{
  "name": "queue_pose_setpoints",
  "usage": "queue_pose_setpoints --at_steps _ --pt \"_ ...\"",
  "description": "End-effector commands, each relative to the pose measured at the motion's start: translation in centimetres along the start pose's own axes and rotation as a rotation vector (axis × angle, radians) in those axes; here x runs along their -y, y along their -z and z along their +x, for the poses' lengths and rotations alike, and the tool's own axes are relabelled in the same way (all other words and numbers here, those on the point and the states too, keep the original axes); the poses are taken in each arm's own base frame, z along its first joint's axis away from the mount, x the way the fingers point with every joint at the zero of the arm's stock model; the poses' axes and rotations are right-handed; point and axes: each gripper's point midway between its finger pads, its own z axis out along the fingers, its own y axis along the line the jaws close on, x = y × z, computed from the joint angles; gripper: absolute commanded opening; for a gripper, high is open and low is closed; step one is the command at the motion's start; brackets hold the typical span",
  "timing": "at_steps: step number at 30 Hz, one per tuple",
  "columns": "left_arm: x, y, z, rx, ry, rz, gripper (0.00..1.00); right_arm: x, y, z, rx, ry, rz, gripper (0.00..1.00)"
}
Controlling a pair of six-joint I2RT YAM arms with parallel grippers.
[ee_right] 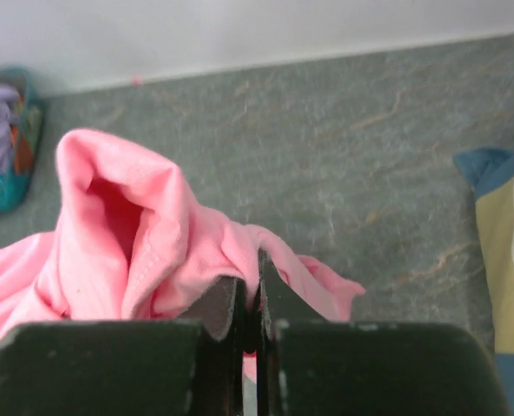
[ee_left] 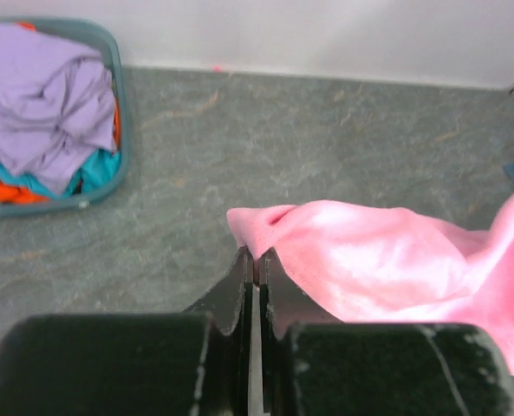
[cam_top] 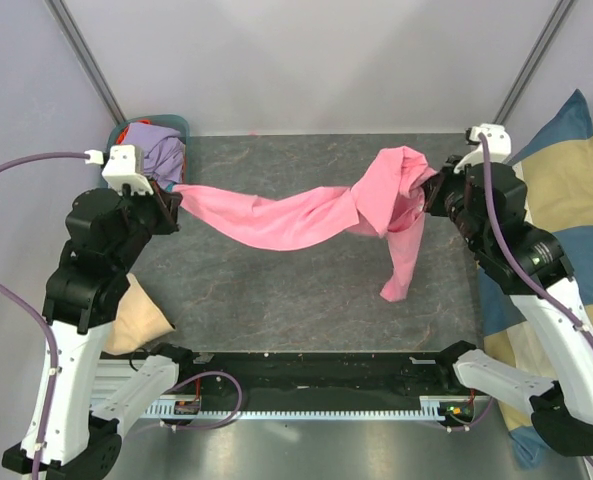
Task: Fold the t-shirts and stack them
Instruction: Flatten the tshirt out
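Note:
My right gripper will next lower and release the t-shirt's hanging bunched end onto the bare grey tabletop below it and to its left in the top view.
A bright pink t-shirt (cam_top: 296, 215) hangs stretched above the grey table between both arms. My left gripper (cam_top: 173, 196) is shut on its left end; in the left wrist view the jaws (ee_left: 257, 258) pinch a fold of the pink t-shirt (ee_left: 387, 260). My right gripper (cam_top: 431, 195) is shut on the bunched right end, where a part of the shirt dangles toward the table. The right wrist view shows my right gripper (ee_right: 250, 290) closed on pink t-shirt cloth (ee_right: 135, 225). Lavender, teal and orange t-shirts (cam_top: 156, 150) lie crumpled in a teal basket (cam_top: 176, 124) at the back left.
A blue-and-cream checked cushion (cam_top: 566, 200) leans along the table's right side. A beige cloth (cam_top: 136, 320) lies by the left arm's base. The basket (ee_left: 118, 113) with its clothes shows at the left wrist view's upper left. White walls enclose the table.

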Motion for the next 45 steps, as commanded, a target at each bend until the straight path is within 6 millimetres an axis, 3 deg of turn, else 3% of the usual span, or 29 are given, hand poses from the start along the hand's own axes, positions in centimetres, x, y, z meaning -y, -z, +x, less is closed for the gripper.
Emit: queue_pose_setpoints --at_steps 1,5,7,9,10,11,13,16,19,21,22,25,31,38,41,42,44,45 --pt "0.0 1.9 0.8 -0.053 0.025 0.005 0.02 -0.4 1.6 1.1 -0.062 0.005 -0.057 0.0" --pt "0.0 4.2 0.8 -0.058 0.019 0.014 0.02 0.0 4.1 1.6 -0.112 0.012 -0.082 0.0" --pt "-0.7 3.6 2.0 -0.073 0.01 -0.013 0.02 1.0 3.3 3.6 -0.154 0.034 -0.035 0.0" --pt "-1.2 1.7 4.2 -0.14 -0.003 -0.041 0.02 2.6 1.2 5.4 -0.186 0.076 0.07 0.0" --pt "-1.1 0.1 4.9 -0.173 -0.003 -0.04 0.02 3.5 0.0 7.6 -0.236 0.108 0.122 0.0" --pt "-0.9 -0.9 5.4 -0.188 -0.002 -0.032 0.02 3.7 -1.2 8.5 -0.246 0.118 0.149 0.0" --pt "-0.9 -3.3 7.3 -0.248 0.002 -0.037 0.02 3.4 -3.5 12.5 -0.367 0.155 0.145 0.0" --pt "-0.1 -5.7 9.1 -0.316 0.004 0.007 0.02 -1.2 -4.9 17.6 -0.548 0.16 -0.089 0.0" --pt "1.1 -6.9 11.1 -0.392 0.017 0.077 0.02 -3.0 -4.6 17.5 -0.515 0.201 -0.139 0.0" --pt "0.6 -7.3 11.2 -0.372 0.006 0.053 0.02 -2.0 -4.5 15.6 -0.433 0.193 -0.077 0.0" --pt "0.1 -7.4 11.1 -0.364 -0.005 0.026 0.02 -0.4 -4.9 14.7 -0.387 0.209 0.011 0.0" --pt "-0.4 -7.9 11.5 -0.378 -0.032 0.01 0.02 1.7 -5.7 14.7 -0.378 0.248 0.128 0.0" --pt "-1.3 -9.5 12.6 -0.411 -0.067 -0.033 0.02 4.0 -9.2 18.7 -0.446 0.263 0.265 0.0" --pt "-2.7 -11.4 14.5 -0.472 -0.112 -0.078 0.02 4.9 -15.1 26.1 -0.635 0.274 0.295 0.0" --pt "-3.1 -12.5 15.6 -0.499 -0.112 -0.09 0.02 5.1 -17.5 27.4 -0.658 0.269 0.308 0.19" --pt "-3.1 -12.7 15.8 -0.503 -0.112 -0.089 0.02 5.1 -18.4 26.8 -0.637 0.258 0.313 0.39" --pt "-3.3 -13.2 16.3 -0.515 -0.114 -0.093 0.02 5.6 -19.5 26.2 -0.618 0.255 0.341 0.6" --pt "-3.4 -13.3 16.5 -0.52 -0.115 -0.095 0.02 5.7 -19.7 25.9 -0.61 0.249 0.344 0.64"
